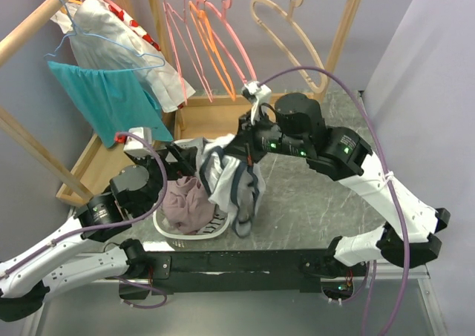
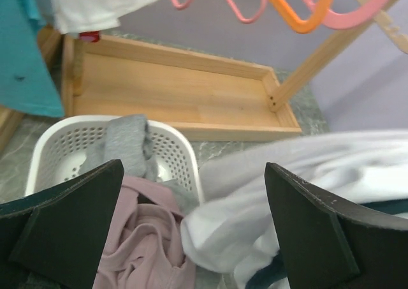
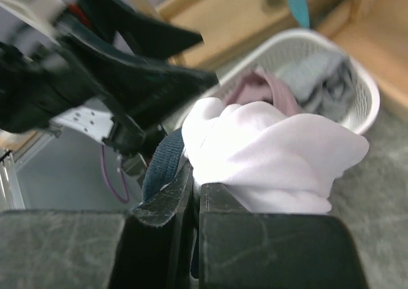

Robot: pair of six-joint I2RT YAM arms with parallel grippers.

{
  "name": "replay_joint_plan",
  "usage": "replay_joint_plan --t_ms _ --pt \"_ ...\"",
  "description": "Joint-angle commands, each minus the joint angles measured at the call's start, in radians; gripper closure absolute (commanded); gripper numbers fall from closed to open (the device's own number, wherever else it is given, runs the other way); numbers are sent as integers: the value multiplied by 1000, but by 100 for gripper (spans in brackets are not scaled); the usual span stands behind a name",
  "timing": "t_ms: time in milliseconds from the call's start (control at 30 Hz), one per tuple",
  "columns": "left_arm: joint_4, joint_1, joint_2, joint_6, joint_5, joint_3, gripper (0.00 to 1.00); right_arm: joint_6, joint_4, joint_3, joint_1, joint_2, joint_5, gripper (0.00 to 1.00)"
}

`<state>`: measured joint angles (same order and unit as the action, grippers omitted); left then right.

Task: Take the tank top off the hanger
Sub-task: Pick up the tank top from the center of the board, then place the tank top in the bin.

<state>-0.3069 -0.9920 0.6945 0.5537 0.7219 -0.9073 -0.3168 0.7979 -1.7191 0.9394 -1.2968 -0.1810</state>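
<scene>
The basket lies below my right gripper, to its left in the top view, so it must next move down and across there to release the hanger-free tank top.
The white tank top (image 1: 225, 174) with dark blue trim hangs bunched from my right gripper (image 1: 250, 156), draping over the right rim of the white basket (image 1: 194, 234). In the right wrist view the jaws (image 3: 195, 196) are shut on the blue trim and white cloth (image 3: 274, 152). No hanger shows inside the tank top. My left gripper (image 1: 183, 160) is open just left of the cloth, over the basket; in its wrist view the fingers (image 2: 194, 228) straddle the tank top (image 2: 287, 174) and the pink garment (image 2: 143, 238).
The basket (image 2: 186, 145) holds pink and grey clothes. Behind it stands a wooden rack with a tray base (image 1: 215, 117), pink and orange hangers (image 1: 211, 47), a wooden hanger (image 1: 289, 32), and a white garment (image 1: 119, 39) and teal garment (image 1: 111, 99) at left.
</scene>
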Motion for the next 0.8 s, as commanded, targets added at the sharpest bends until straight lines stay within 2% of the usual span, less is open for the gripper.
replay_joint_plan --t_ms 0,200,333,500,600,700,767 --pt "-70 -2 -62 87 131 8 1 56 -62 -207 36 -33 41 100" --pt "-141 -2 -115 118 221 24 1 64 -108 -318 49 -87 -21 100" --pt "-192 -4 -130 161 261 27 1 65 -167 -287 50 -121 -116 100" --pt "-193 -4 -165 183 281 44 1 77 -164 -290 50 -219 -178 100" --pt "-198 -4 -185 178 303 41 1 74 -172 -272 50 -268 -149 100" --pt "-205 -2 -194 167 318 28 1 59 -241 -168 47 -289 -95 100" --pt "-218 -4 -199 164 321 19 1 42 -265 -82 47 -315 0 100"
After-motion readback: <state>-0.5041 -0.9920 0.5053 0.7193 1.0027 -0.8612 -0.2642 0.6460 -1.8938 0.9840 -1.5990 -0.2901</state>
